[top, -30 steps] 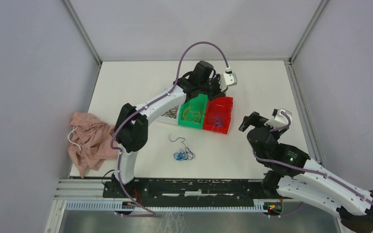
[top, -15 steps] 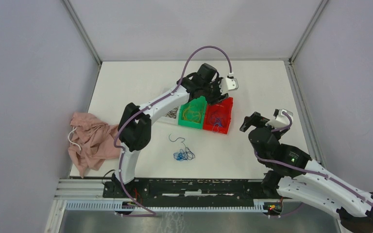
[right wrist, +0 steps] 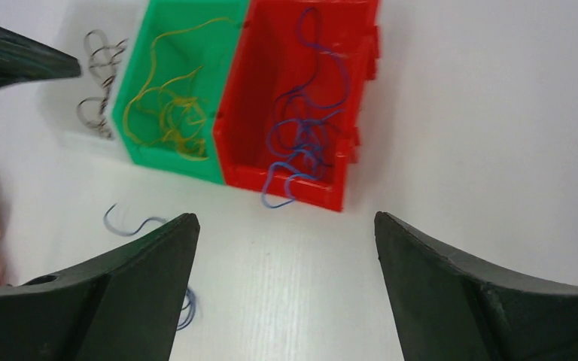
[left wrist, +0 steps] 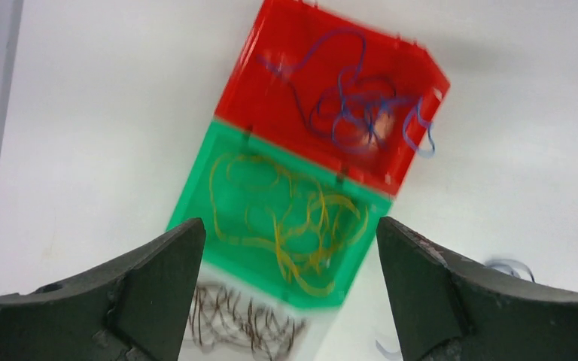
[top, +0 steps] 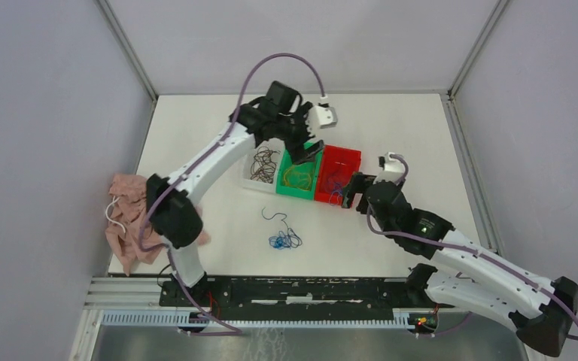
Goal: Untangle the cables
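The dark piece of cable trails clear of the blue tangle, so the robot's right gripper will move back and down onto the part of that piece beside the tangle and close.
Three small bins stand in a row mid-table. A white bin [top: 248, 177] holds dark brown cables [top: 263, 164], a green bin [top: 310, 185] holds yellow cables [top: 297, 176], and a red bin [top: 352, 156] holds blue cables [top: 336, 182]. A loose blue and dark tangle [top: 284, 240] and a single dark strand [top: 272, 215] lie on the table in front of them. My left gripper [top: 306, 151] hovers open and empty above the green bin [left wrist: 196, 188] and its yellow cables [left wrist: 305, 226]. My right gripper [top: 352, 192] is open and empty just in front of the red bin [right wrist: 252, 83].
A crumpled pink cloth [top: 139, 214] lies at the table's left edge. One blue strand [right wrist: 282, 192] hangs over the red bin's near wall. The left gripper's finger [right wrist: 15, 64] shows at the left edge of the right wrist view.
My left gripper has opened and swung left, from the far side of the red and green bins to above the green bin. My right arm has moved left, up to the red bin.
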Tool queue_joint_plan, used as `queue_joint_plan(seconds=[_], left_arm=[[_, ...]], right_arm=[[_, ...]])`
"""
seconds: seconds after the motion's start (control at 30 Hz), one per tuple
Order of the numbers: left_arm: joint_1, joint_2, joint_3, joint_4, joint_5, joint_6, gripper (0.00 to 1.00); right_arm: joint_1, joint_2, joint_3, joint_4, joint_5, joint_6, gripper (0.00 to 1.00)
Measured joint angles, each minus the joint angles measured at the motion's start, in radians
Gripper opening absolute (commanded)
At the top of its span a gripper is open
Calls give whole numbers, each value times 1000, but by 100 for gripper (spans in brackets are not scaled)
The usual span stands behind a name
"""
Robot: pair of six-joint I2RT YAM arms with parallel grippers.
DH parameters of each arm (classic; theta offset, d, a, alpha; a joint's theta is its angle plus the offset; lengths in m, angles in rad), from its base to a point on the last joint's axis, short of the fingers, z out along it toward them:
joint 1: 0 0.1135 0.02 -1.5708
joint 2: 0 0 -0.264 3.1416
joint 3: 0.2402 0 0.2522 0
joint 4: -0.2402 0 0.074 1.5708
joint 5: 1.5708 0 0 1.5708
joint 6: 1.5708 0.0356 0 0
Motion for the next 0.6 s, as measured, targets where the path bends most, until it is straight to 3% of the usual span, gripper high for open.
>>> queue_joint_plan(seconds=[0.17, 0.3, 0.47, 0.6], left_arm=[[136, -298, -253, -62, 57, 66, 88], [185, -496, -483, -85, 110, 138, 83], [201, -616, -717, -107, 166, 213, 82], [232, -657, -803, -108, 186, 252, 81]], right_arm=[[-6, 137, -1, 174, -312, -93, 77], [-5, 296, -1, 290, -534, -120, 68], [31, 531, 8, 420, -725, -130, 70], [74, 686, 53, 478, -803, -144, 67]])
